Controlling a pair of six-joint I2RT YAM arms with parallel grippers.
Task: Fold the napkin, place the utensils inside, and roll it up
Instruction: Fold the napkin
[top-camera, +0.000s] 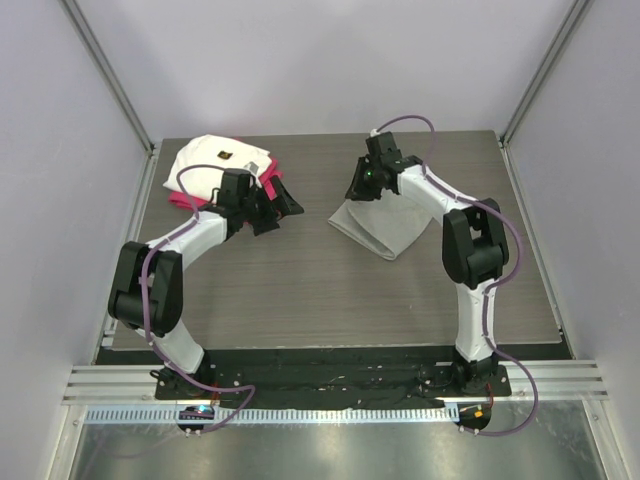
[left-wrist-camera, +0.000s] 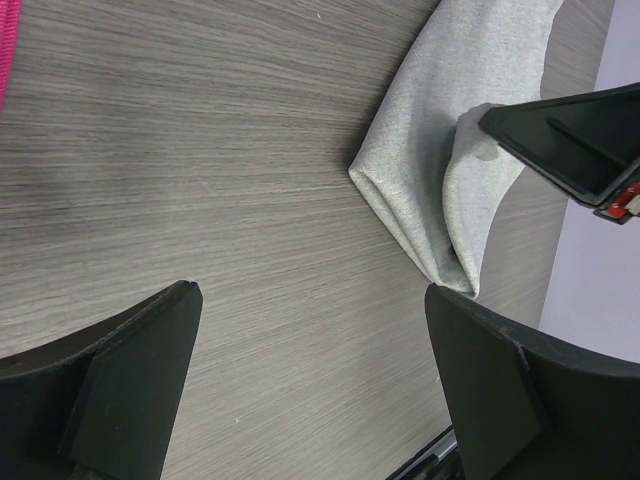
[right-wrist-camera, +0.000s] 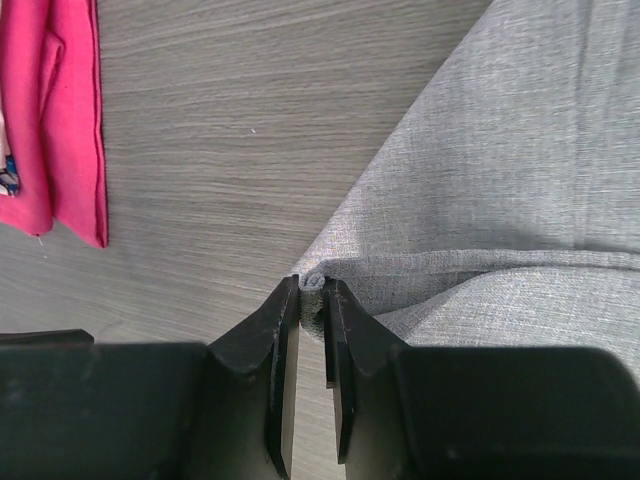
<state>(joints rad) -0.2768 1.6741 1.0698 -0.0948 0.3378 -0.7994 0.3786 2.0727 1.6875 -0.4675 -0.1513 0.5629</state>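
Observation:
The open fingers of my left gripper are over bare wood. Next I need to move my left gripper to the right in the top view and down around the napkin's nearest corner (top-camera: 335, 220) (left-wrist-camera: 364, 173).
The light-grey napkin (top-camera: 385, 228) lies partly doubled over on the right half of the wooden table. My right gripper (top-camera: 364, 183) is shut on its lifted corner; in the right wrist view the gripper (right-wrist-camera: 312, 283) pinches a small bunch of the napkin (right-wrist-camera: 500, 150). My left gripper (top-camera: 276, 210) hangs wide open above bare wood left of the napkin, holding nothing. The left wrist view shows that gripper (left-wrist-camera: 310, 292) with the napkin (left-wrist-camera: 430, 170) beyond it and the right gripper's finger (left-wrist-camera: 570, 140) on the cloth. The utensils are out of view.
A folded white cloth (top-camera: 215, 160) with a small dark mark lies at the back left on a magenta-red cloth (top-camera: 272, 188), close behind my left gripper. The red cloth (right-wrist-camera: 60, 110) also shows in the right wrist view. Pale walls enclose the table (top-camera: 300, 290).

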